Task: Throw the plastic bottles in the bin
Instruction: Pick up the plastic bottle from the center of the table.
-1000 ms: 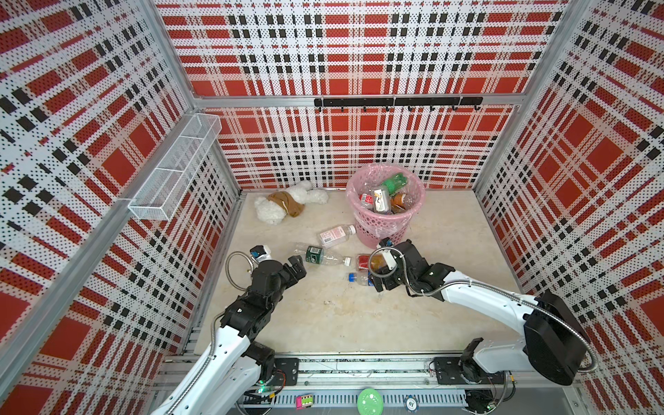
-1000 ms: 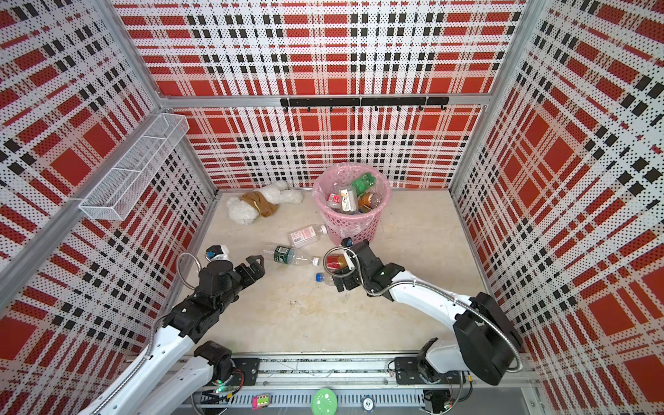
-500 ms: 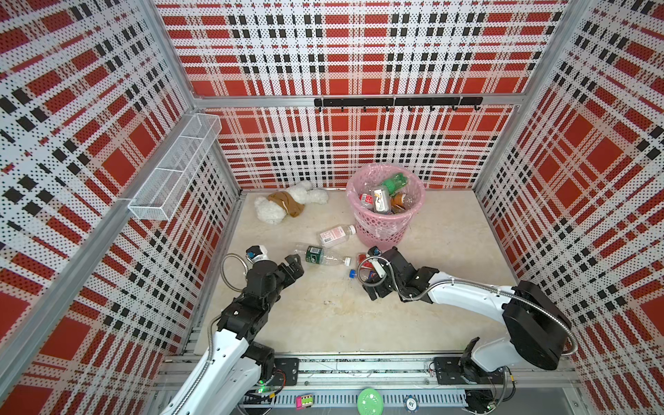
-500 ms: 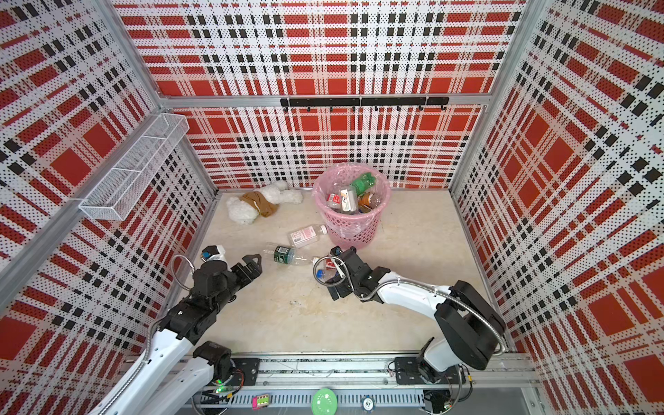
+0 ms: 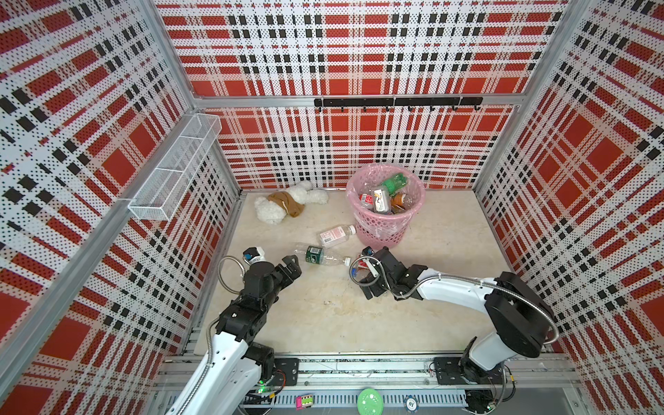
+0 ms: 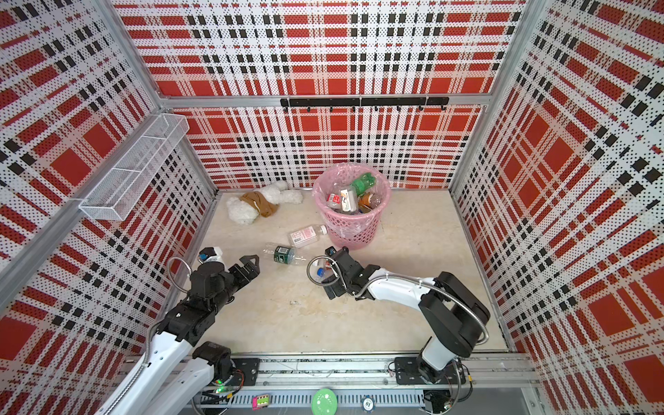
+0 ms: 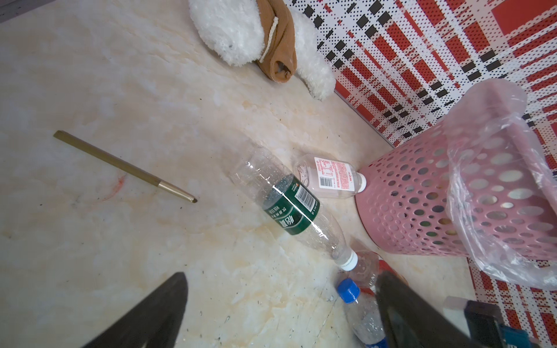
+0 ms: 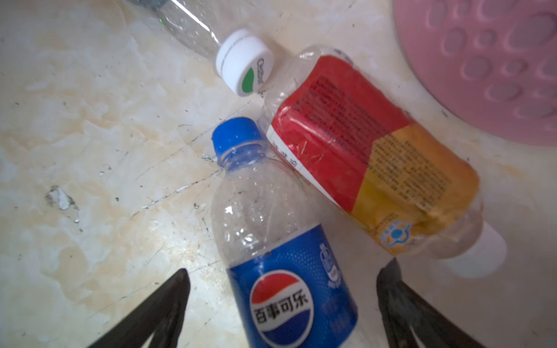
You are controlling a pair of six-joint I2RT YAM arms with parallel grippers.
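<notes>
My right gripper sinks down around that label and closes next, since the open fingers already stand on both sides of the blue label of the cola bottle (image 8: 293, 290).
The pink bin (image 5: 384, 219) (image 6: 354, 224) stands at the back, lined with a clear bag and holding several plastic bottles. More bottles lie on the floor in front of it. These are a pink-label bottle (image 5: 336, 235) (image 7: 331, 177), a green-label bottle (image 5: 318, 255) (image 7: 289, 208), a blue-label bottle (image 8: 283, 265) and a red-and-orange-label bottle (image 8: 370, 156). My right gripper (image 5: 359, 273) (image 8: 283, 277) is open and straddles the blue-label bottle, with a gap on each side. My left gripper (image 5: 295, 266) (image 7: 281, 280) is open and empty, just short of the green-label bottle's base.
A white plush toy (image 5: 287, 204) with brown cloth lies at the back left. A thin brown stick (image 7: 123, 165) lies on the floor in the left wrist view. A wire-mesh shelf (image 5: 176, 169) hangs on the left wall and a black hook rail (image 5: 395, 102) on the back wall.
My right gripper has moved mainly down, with a small sideways shift, and now sits over the blue-label bottle. The left arm has barely shifted.
</notes>
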